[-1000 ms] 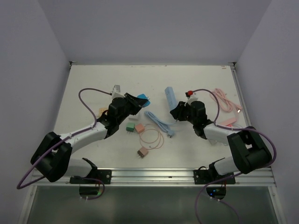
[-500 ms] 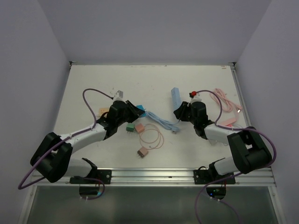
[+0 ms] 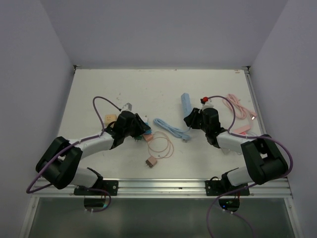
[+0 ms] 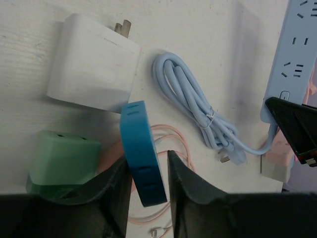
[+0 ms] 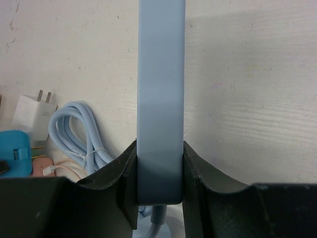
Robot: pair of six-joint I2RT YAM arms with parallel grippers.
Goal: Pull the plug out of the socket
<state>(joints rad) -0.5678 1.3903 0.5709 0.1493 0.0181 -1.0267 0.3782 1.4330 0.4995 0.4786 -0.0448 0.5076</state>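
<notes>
My right gripper carries the power strip [image 3: 185, 101] outward next, lowers it onto the bare tabletop at the back and releases it, as the plug is off.
The socket is a pale blue power strip [image 3: 185, 101] [image 5: 161, 89] with its far end pointing to the back of the table. My right gripper [image 3: 191, 119] [image 5: 159, 173] is shut on its near end, just above where its cord leaves. The blue plug [image 4: 141, 148] [image 3: 147, 130] is off the strip, down on the table among other adapters. My left gripper [image 3: 142, 131] [image 4: 148, 173] straddles the plug. One finger lies against it and a thin gap shows at the other.
Around the plug lie a white charger [image 4: 91, 64], a green adapter [image 4: 62, 161], a coiled pale blue cord [image 3: 168, 128] [image 4: 193, 106] and a thin pink cable loop [image 3: 161, 145]. A pink adapter [image 3: 151, 161] sits nearer. Another pink cable [image 3: 238, 107] lies at the right.
My left arm has drawn back toward the near left and come down to the table with the blue plug. Its jaws have eased apart. The right gripper turned the strip slightly, then stayed still.
</notes>
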